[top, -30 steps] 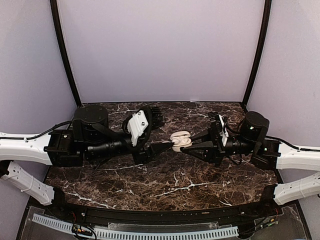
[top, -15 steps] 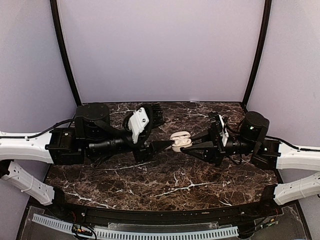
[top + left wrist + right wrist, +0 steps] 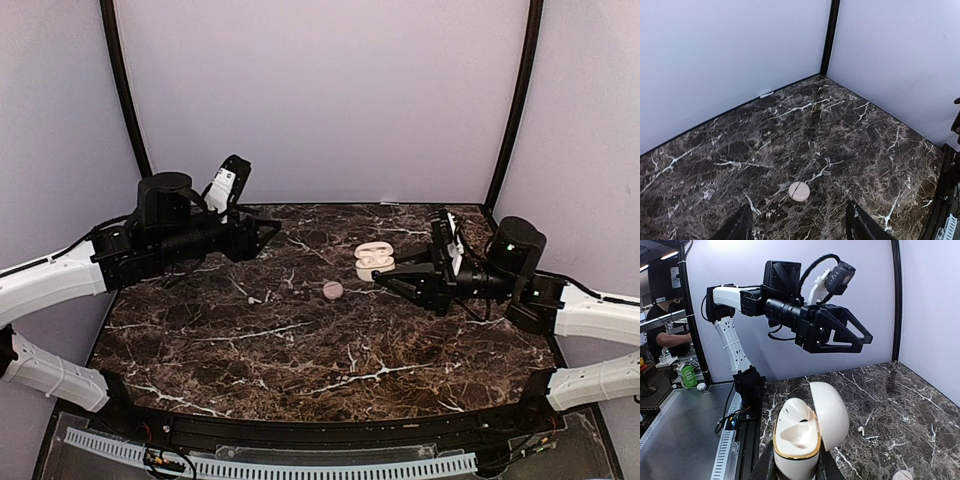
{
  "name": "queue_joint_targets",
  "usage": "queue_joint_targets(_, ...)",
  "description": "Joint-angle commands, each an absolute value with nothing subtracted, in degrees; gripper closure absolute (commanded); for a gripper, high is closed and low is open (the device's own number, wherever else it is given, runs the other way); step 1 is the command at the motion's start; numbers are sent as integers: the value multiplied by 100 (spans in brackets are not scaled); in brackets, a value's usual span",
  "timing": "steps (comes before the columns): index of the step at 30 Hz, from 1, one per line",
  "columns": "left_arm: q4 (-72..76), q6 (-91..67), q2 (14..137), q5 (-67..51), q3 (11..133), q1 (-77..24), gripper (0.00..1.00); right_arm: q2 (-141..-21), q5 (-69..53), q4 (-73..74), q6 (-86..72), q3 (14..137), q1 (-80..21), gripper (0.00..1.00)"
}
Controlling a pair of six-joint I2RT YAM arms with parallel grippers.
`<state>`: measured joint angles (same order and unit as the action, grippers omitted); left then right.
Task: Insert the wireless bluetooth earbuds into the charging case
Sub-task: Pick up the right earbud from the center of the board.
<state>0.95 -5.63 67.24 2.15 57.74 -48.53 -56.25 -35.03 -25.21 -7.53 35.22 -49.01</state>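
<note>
I need to tilt my left gripper's fingers downward and lower them first, to close on the round head of the loose earbud below, since the near well is hollow.
My right gripper [image 3: 381,272] [image 3: 795,467] is shut on the base of the charging case [image 3: 374,256] [image 3: 796,440]. The case is white with a gold rim, held above the table with its lid swung open. One white earbud [image 3: 796,411] appears seated in the far well; the near well is hollow. Another tiny earbud [image 3: 860,429] lies on the marble beyond the case. My left gripper [image 3: 268,233] [image 3: 800,227] hangs open and empty, raised at the back left, far from the case.
A small pale pink round case [image 3: 333,290] [image 3: 799,191] [image 3: 902,475] lies closed on the dark marble table [image 3: 300,350] below the left gripper. Pale walls with black corner posts [image 3: 125,100] enclose the back. A cable rail [image 3: 300,465] runs along the near edge.
My left arm has drawn back from the charging case, slightly down and to the back left. The pink round case now shows on the table. The right gripper has shifted the case slightly right and back.
</note>
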Motion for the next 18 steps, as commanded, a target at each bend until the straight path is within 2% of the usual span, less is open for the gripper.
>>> queue_joint_targets(1, -1120, -1336, 7158, -138, 5807, -4281, 38, -5603, -3598, -2447, -1110, 3520, -4697, 100)
queue_joint_targets(4, -1833, -1672, 7692, 301, 5943, -3886, 40, -5617, -3577, -2253, -1091, 3561, -4605, 100)
queue_joint_targets(9, -1919, -2006, 7954, 630, 5542, -3749, 41, -5597, -3573, -2154, -1040, 3546, -4544, 100)
queue_joint_targets(18, -2030, -1525, 9203, 30, 5678, -3300, 42, -5588, -3591, -2158, -1007, 3503, -4526, 100)
